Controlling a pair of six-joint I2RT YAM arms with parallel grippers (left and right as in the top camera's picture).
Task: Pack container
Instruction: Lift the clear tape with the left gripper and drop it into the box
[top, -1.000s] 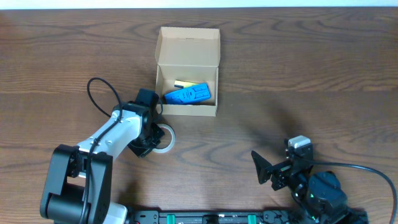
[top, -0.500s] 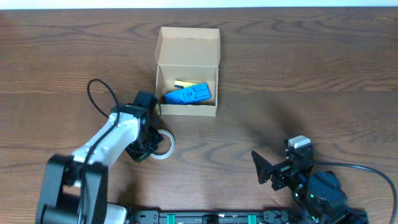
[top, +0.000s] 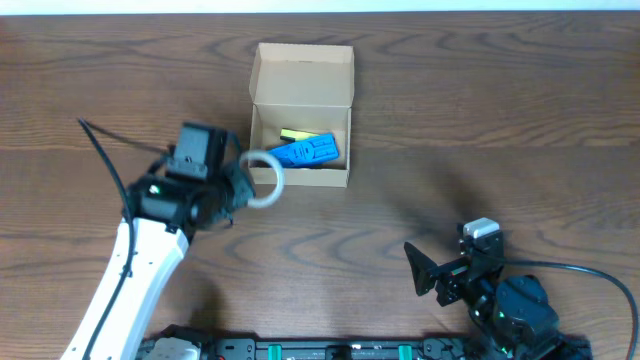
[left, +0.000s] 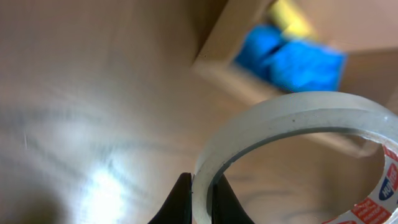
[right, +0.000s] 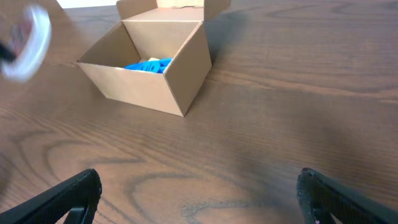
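The robot's left gripper will next swing outward over the blue item, which lies to its right in the overhead view, and go down to release, because the lid is open.
The container is a tan cardboard box with its flap lid open toward the back, holding a blue item and a small yellow one. My left gripper is shut on the rim of a clear tape roll, lifted off the table just left of the box's front corner. In the left wrist view the tape roll arcs up from between the fingers, with the container and blue item beyond. My right gripper stands open near the front edge, holding nothing.
The right wrist view shows the container at the back left and the tape roll blurred at the far left. Dark wood table lies all around. A black cable loops off the left arm.
My left gripper has lifted the tape roll off the table and carried it up toward the box's left front corner. The right arm has not moved.
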